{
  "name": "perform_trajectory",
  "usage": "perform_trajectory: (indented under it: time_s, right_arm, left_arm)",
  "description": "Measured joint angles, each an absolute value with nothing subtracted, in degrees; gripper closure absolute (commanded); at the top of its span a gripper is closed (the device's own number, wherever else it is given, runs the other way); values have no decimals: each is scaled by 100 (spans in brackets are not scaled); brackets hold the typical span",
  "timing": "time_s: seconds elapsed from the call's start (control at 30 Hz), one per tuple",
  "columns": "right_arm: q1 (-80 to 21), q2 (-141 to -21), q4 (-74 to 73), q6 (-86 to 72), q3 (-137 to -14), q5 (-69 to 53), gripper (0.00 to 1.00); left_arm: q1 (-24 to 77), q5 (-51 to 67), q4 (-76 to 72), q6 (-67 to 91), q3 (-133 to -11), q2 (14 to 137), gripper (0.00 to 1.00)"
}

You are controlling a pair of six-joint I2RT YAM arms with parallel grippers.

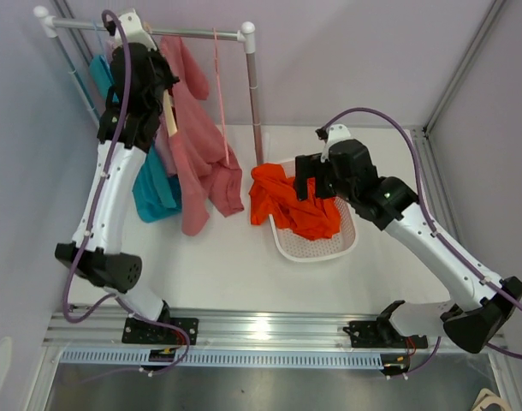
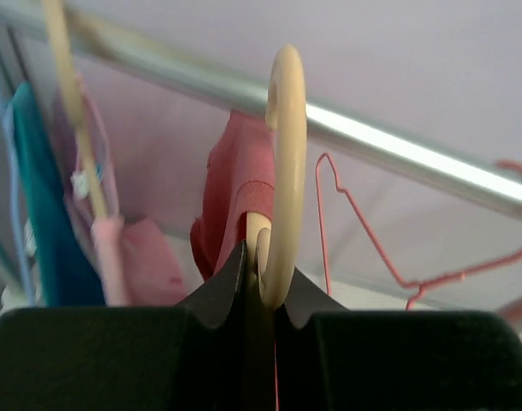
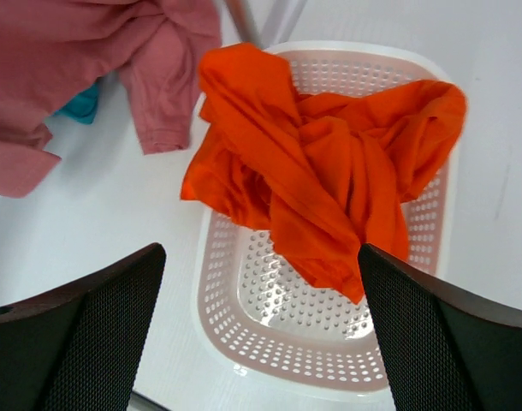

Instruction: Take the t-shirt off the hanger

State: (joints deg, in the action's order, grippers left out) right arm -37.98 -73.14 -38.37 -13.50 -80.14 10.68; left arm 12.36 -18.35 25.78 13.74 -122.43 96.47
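Observation:
The pink t-shirt's lower edge lies left of my right gripper in the top view, so next my right gripper should turn and move back and across to it.
A pink t-shirt hangs from a cream hanger under the rack's metal rail, its lower part lying on the table. My left gripper is up by the rail. In the left wrist view it is shut on the cream hanger's hook, just below the rail, with the pink t-shirt behind it. My right gripper is open and empty above the basket; in the right wrist view its fingers are wide apart.
A white perforated basket holds an orange shirt, also in the right wrist view. A teal shirt hangs left of the pink one. An empty pink wire hanger hangs on the rail. The rack's post stands beside the basket.

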Motion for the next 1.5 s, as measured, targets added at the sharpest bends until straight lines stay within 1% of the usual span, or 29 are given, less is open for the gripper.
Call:
perform_trajectory:
  time_s: [0.17, 0.3, 0.37, 0.5, 0.67, 0.73, 0.9, 0.97, 1.0, 1.03, 1.1, 1.13, 1.17, 1.2, 1.37, 1.5]
  right_arm:
    - [-4423, -7312, -3833, -1330, -8014, 1085, 1]
    - [-4707, -7286, -3828, -1323, -8014, 976, 3]
    - [-4786, -7238, -3813, -1315, -8014, 860, 4]
    - [-5253, -7008, -3479, -1240, -7837, 703, 3]
    - [-6246, -6337, -2578, -913, -6943, 336, 4]
    - [-6436, -6211, -2165, -799, -6615, 217, 4]
    - [-6479, -6587, -1275, -626, -6309, 36, 4]
    - [-6477, -6886, -998, -576, -6335, -67, 7]
    - [-6479, -7052, -884, -548, -6359, -121, 12]
    - [-6482, -7201, -797, -526, -6386, -161, 28]
    - [-6482, -7461, -646, -467, -6442, -215, 45]
    - [-6482, -7559, -589, -438, -6462, -237, 80]
    - [-6482, -7638, -550, -399, -6484, -259, 97]
    - [-6482, -7708, -534, -434, -6512, -292, 100]
    - [-6587, -7642, -517, -521, -6475, -366, 100]
    - [-6969, -6871, -550, -683, -5900, -228, 100]
  left_arm:
    - [2005, -2941, 2504, 1415, -10971, 8643, 99]
    - [2342, -3216, 2504, 1586, -10453, 8073, 99]
    - [2364, -3402, 2624, 1723, -10377, 7883, 99]
    - [2803, -4379, 2919, 2069, -10344, 7695, 99]
    - [3227, -5068, 3579, 2630, -10412, 7802, 99]
    - [3267, -5234, 3951, 2897, -10527, 7966, 99]
    - [3459, -5402, 4591, 3319, -10641, 8263, 99]
    - [3533, -5406, 4735, 3413, -10641, 8287, 99]
    - [3559, -5406, 4801, 3463, -10641, 8287, 99]
    - [3575, -5415, 4836, 3514, -10641, 8283, 99]
    - [3607, -5433, 4858, 3603, -10619, 8259, 99]
    - [3623, -5430, 4856, 3625, -10591, 8239, 99]
    - [3640, -5430, 4831, 3647, -10530, 8204, 99]
    - [3653, -5430, 4799, 3651, -10440, 8149, 99]
    - [3651, -5428, 4423, 3459, -10259, 8036, 99]
    - [3505, -5229, 4058, 3297, -10298, 8152, 99]
